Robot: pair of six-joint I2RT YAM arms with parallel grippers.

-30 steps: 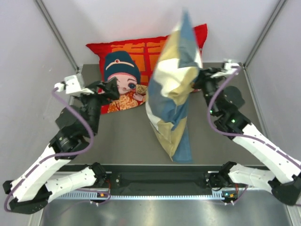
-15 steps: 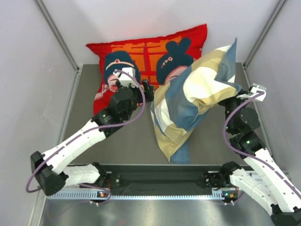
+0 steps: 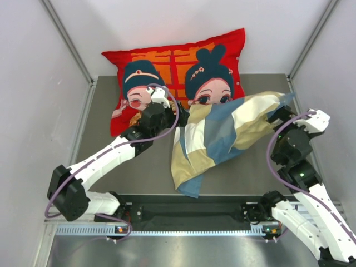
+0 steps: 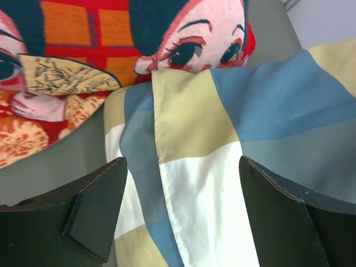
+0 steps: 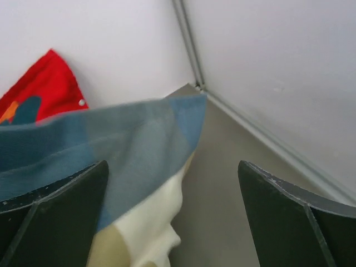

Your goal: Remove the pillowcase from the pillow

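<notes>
My open left gripper will next go down onto the blue hem strip [image 3: 182,139] [image 4: 147,178] beside the pillowcase's cream edge, because that strip is below it and runs between its fingers.
The checked blue, tan and cream pillowcase [image 3: 228,130] lies slumped across the grey table [image 3: 128,167], from near the front edge up to the right wall. The pillow is visible. My left gripper [image 3: 181,118] stands open at the case's upper left edge; in the left wrist view the pillowcase [image 4: 194,144] lies between and ahead of the left gripper [image 4: 181,183]. My right gripper [image 3: 277,119] is open at the case's blue right corner. In the right wrist view that pillowcase corner [image 5: 139,150] is blurred, by the left finger of the right gripper [image 5: 172,189], and nothing grips it.
A large red cartoon-figure pillow [image 3: 178,61] leans against the back wall just behind the pillowcase, and the red pillow [image 4: 83,55] fills the far part of the left wrist view. White walls with metal corner posts [image 3: 303,50] close in the table on three sides.
The right gripper has opened and let go of the pillowcase, which dropped from hanging upright to lying on the table. The left arm swung right to the case's left edge.
</notes>
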